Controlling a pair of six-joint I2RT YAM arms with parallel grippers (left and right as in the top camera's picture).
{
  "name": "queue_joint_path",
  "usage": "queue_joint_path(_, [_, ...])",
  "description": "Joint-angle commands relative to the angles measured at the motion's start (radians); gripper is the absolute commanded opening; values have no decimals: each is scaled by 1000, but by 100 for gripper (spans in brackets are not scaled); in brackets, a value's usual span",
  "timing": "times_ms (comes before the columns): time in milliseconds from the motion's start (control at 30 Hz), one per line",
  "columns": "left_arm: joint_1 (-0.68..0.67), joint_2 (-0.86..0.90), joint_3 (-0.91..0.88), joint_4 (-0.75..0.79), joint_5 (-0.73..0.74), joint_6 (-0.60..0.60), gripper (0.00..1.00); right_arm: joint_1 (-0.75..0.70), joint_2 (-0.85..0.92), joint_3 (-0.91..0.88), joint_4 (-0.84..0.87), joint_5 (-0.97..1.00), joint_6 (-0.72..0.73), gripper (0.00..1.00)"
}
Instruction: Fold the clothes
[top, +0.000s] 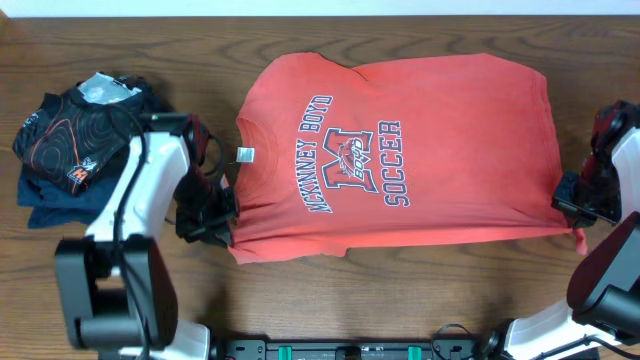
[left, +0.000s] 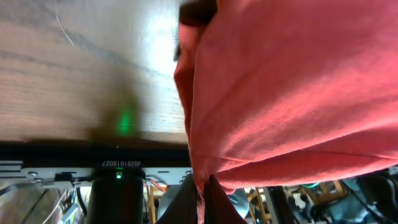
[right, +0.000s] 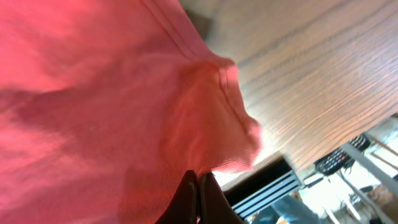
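Note:
I will next use my right gripper to lift the pinched corner away from my base, then lower it onto the shirt's hem end (top: 538, 132) (right: 166, 26) and release it.
The coral-red T-shirt (top: 400, 150) lies spread on the wooden table, chest print with navy-and-white lettering facing up, collar toward the left. My left gripper (top: 222, 215) is shut on the shirt's near-left edge; in the left wrist view the fingers (left: 200, 196) pinch the red fabric (left: 286, 93), which hangs from them. My right gripper (top: 578, 205) is shut on the shirt's near-right corner; in the right wrist view the fingers (right: 198, 186) are closed on red cloth (right: 93, 93), with the hem (right: 233, 118) beside them.
A black garment with orange contour lines (top: 75, 135) lies on a folded navy garment (top: 55, 195) at the left. Bare wooden table (top: 420, 290) runs in front of the shirt. A black rail (top: 350, 348) lines the front edge.

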Motion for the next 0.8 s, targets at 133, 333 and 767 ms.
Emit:
queue_joint_path(133, [9,-221,-98,1,-35,1,6,-56,-86,-11,-17,34,47,1])
queue_joint_path(333, [9,-408,-127,24,-35,-55,6,-60,-180,-19,-6,-11,33,1])
queue_joint_path(767, [9,-395,-127,388,-31,-175,6,-21,-175,-77,218,-131,-19,1])
